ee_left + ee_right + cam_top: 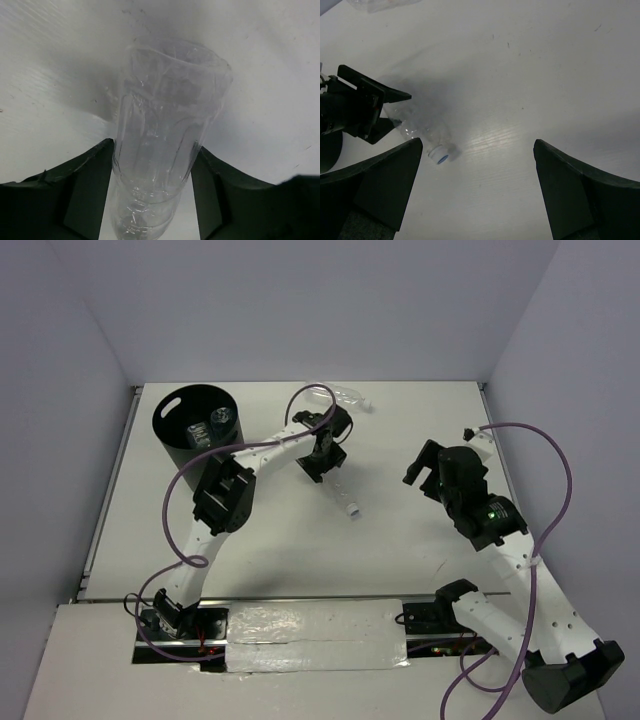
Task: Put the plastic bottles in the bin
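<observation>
My left gripper holds the bottle and will lift it high over the black bin (170, 430), then dip toward the bin's opening.
A clear plastic bottle (342, 496) lies on the white table, its cap (439, 154) pointing towards the near edge. My left gripper (322, 458) reaches down over its far end. In the left wrist view both fingers (85, 190) press against the sides of this bottle (170, 100), so the left gripper (152, 192) is shut on it. Another clear bottle (345, 395) lies near the table's far edge. The black bin (170, 430) stands at the far left, with bottles (218, 424) inside it. My right gripper (418, 470) hovers open to the right, with nothing between its fingers (380, 185).
White walls close the table in at the back and on both sides. The left arm's purple cable (180, 480) loops close to the bin. A taped strip (310, 635) runs along the near edge between the arm bases.
</observation>
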You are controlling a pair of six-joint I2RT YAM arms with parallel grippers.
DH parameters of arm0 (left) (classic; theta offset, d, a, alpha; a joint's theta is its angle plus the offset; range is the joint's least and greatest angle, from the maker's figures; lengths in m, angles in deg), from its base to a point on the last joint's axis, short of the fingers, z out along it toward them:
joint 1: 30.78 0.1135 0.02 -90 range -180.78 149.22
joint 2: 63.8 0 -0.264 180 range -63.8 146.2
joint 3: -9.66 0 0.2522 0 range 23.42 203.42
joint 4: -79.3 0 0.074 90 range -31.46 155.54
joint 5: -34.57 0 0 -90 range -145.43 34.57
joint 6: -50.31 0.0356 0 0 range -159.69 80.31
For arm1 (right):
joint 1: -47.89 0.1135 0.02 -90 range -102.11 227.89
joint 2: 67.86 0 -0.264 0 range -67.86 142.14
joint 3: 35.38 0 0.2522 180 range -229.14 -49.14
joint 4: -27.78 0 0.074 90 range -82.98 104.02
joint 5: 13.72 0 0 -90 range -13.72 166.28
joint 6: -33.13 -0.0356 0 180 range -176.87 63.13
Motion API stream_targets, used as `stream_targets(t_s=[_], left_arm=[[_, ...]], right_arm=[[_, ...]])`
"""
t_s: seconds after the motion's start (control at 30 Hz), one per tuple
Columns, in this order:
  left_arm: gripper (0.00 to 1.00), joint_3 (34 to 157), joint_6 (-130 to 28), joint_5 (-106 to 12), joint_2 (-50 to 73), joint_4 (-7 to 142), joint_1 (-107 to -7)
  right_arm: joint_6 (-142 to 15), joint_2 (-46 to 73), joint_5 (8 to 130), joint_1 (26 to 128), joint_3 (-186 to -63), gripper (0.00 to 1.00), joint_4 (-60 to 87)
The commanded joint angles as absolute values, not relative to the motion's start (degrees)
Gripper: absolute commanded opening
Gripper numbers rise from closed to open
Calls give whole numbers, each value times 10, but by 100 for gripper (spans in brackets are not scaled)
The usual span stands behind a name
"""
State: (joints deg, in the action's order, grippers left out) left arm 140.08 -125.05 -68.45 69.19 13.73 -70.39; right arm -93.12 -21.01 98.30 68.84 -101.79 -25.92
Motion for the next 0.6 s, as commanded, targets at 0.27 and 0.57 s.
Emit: stream_targets(t_s=[0.27,0.57], left_arm=[[42,1467,-942,-755,594,190,-702],[47,1410,-532,-799,365,382,-687]], right_arm=[[-929,-206,981,685,-1011,100,-247],[-931,-201,976,685,-1009,100,-241]])
